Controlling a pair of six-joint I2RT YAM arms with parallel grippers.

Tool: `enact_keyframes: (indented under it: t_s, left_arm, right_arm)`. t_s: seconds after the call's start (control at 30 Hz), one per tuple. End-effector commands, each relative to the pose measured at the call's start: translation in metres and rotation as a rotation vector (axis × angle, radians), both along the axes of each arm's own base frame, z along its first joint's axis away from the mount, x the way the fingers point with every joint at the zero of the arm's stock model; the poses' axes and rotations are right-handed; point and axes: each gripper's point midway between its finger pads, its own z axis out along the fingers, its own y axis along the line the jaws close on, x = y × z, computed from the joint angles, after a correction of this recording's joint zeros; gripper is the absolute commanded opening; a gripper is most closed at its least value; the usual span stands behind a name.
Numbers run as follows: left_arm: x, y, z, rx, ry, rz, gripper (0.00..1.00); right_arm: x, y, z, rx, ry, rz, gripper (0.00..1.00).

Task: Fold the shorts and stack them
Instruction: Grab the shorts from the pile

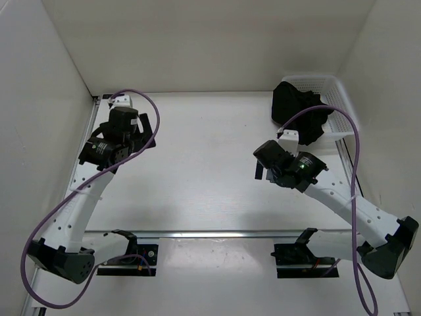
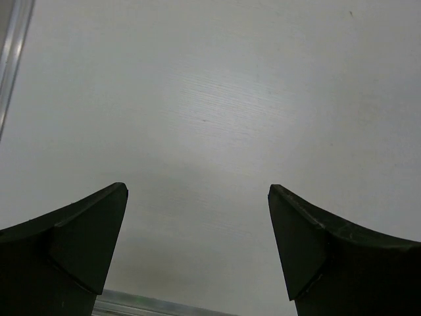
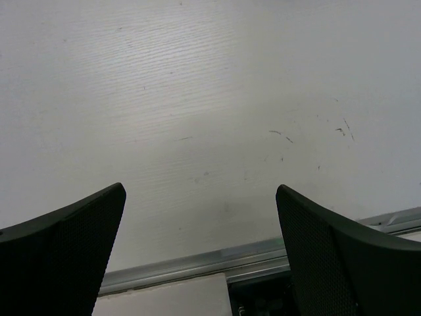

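Observation:
Next, my right gripper reaches outward and to the right in the top view, onto the shorts' side inside the basket, as the shorts lie beyond its fingers.
The black shorts lie bunched in a heap in the white mesh basket at the back right, partly spilling over its near-left side. My left gripper is open and empty at the left of the table; the left wrist view shows only bare white table between its fingers. My right gripper is open and empty, a little in front and to the left of the shorts; the right wrist view shows bare table and a metal rail. The shorts show in neither wrist view.
White walls close the table at the left, back and right. A metal rail runs across the near edge, seen also in the right wrist view. Purple cables loop from both arms.

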Motion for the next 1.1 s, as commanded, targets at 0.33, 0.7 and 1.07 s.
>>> enact_keyframes:
  t_s: [0.33,0.7,1.07]
  left_arm:
    - [-0.02,-0.035,0.014,-0.163,-0.075,-0.176,0.99]
    - [0.02,-0.064,-0.02,-0.176,0.094,-0.216,0.99]
    - [0.058,-0.076,-0.05,-0.123,0.189,-0.199,0.99]
  right_arm:
    - [0.024,-0.009,0.017,-0.063,-0.053,-0.062,0.99]
    - [0.19,-0.107,0.043,0.153,-0.019,-0.211,0.98]
    - [0.314,-0.17,-0.028,0.373,0.069,-0.371,0.93]
